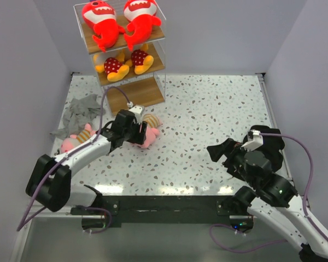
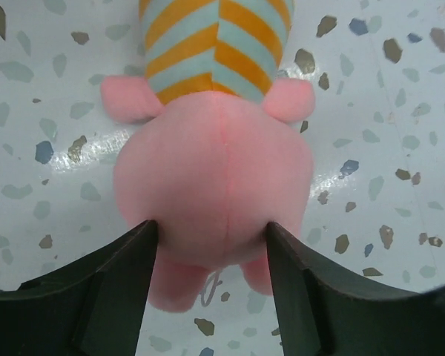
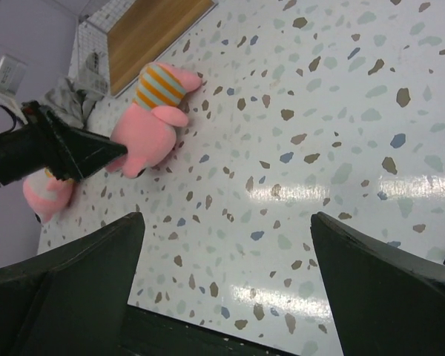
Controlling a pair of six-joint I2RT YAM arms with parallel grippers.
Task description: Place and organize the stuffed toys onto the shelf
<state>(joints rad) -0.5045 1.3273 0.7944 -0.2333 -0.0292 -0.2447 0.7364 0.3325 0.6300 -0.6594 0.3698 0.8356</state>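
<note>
My right gripper needs to move outward and to the left in the top view next, onto the orange-and-light-blue-striped plush's pink end beyond the stripes, because my left gripper is on the plush's head.
A pink plush with an orange-and-light-blue-striped body (image 1: pixel 149 134) lies on the table in front of the shelf (image 1: pixel 132 97). My left gripper (image 1: pixel 135 131) is closed on its pink head; in the left wrist view both fingers (image 2: pixel 133 267) press the sides of the toy (image 2: pixel 215 163). A second pink striped plush (image 1: pixel 76 140) lies at the left beside the arm. Two red sharks (image 1: pixel 123 22) sit on the top board and two yellow toys in red polka dots (image 1: pixel 128 61) on the middle board. The bottom board is bare. My right gripper (image 1: pixel 221 153) is open and empty over bare table (image 3: pixel 226 222).
A crumpled grey cloth (image 1: pixel 82 111) lies left of the shelf, next to the second pink toy. The right wrist view shows both pink toys (image 3: pixel 152 126), the left gripper's fingers (image 3: pixel 67 148) and the shelf's bottom board (image 3: pixel 156 33). The table's raised rim (image 1: pixel 265 87) runs along the right.
</note>
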